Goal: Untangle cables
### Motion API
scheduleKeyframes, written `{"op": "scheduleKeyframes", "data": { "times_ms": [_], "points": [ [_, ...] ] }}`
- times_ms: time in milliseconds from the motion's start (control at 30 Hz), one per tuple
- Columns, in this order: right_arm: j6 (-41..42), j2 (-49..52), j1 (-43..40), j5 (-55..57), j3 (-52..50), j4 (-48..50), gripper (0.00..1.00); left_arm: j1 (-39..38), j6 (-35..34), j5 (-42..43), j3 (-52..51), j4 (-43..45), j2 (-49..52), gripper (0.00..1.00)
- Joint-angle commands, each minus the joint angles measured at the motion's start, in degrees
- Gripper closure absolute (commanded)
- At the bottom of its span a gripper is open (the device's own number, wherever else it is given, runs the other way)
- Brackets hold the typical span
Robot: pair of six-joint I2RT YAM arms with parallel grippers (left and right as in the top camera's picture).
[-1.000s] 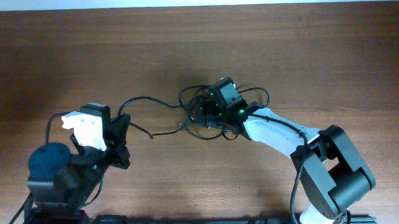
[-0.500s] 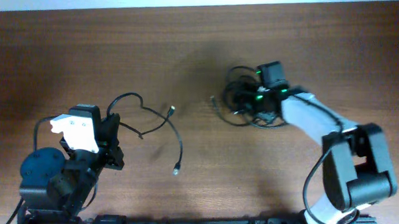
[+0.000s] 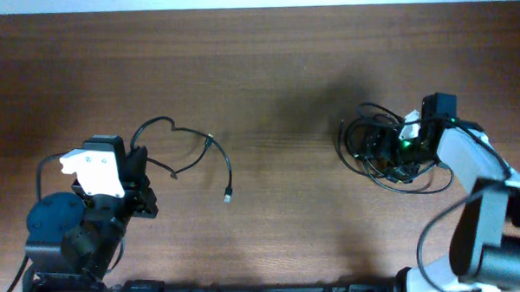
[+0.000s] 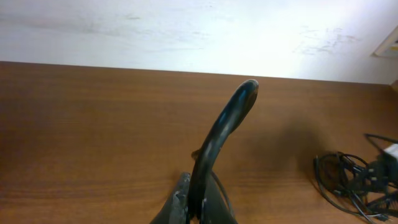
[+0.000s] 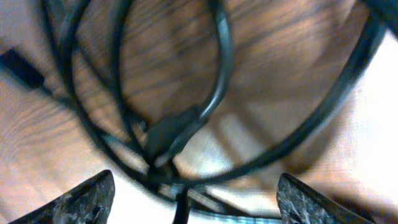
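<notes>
My left gripper needs to move outward and to the left in the overhead view, then go down and release the cable, because the bare wood is open far from the bundle (image 3: pixel 47 93).
A single black cable (image 3: pixel 210 142) runs from my left gripper (image 3: pixel 145 172) in a loop across the table and ends in a small plug (image 3: pixel 228 195). In the left wrist view my left gripper (image 4: pixel 198 202) is shut on this cable (image 4: pixel 225 121), which arcs upward. A tangled bundle of black cables (image 3: pixel 371 152) lies at the right, also seen in the left wrist view (image 4: pixel 348 180). My right gripper (image 3: pixel 397 149) hovers over the bundle. In the right wrist view its fingers (image 5: pixel 199 205) are wide open, with cable loops (image 5: pixel 217 81) and a plug (image 5: pixel 171 134) below them.
The brown wooden table (image 3: pixel 280 69) ends at a white wall at the far edge (image 4: pixel 186 37). The arm bases stand at the near edge, left base (image 3: pixel 62 230) and right base (image 3: pixel 490 258). A wide stretch of bare wood separates the single cable from the bundle.
The right gripper moved far to the right together with the bundle. One cable came free of the bundle and stayed at the left with my left gripper, which hardly moved.
</notes>
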Motion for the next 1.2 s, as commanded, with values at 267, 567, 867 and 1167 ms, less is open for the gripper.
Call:
{"op": "scheduleKeyframes", "data": {
  "times_ms": [267,567,867,1167],
  "points": [
    [-2.4,-32.7,-0.2,-0.4,0.0,-4.4,0.13,0.4,-0.7,-21.2,0.9,9.8,4.2,1.0],
    [-8.2,-35.5,3.3,-7.5,0.0,-6.8,0.13,1.6,9.0,-47.8,0.9,48.0,18.9,1.0],
    [-8.3,-35.5,14.1,-7.3,0.0,-6.4,0.13,26.7,2.0,-25.8,1.2,57.2,49.3,1.0],
    [-8.3,-32.2,23.0,-2.7,0.0,-5.5,0.01,29.0,-9.7,-22.3,1.2,45.3,63.7,0.01]
  ]
}}
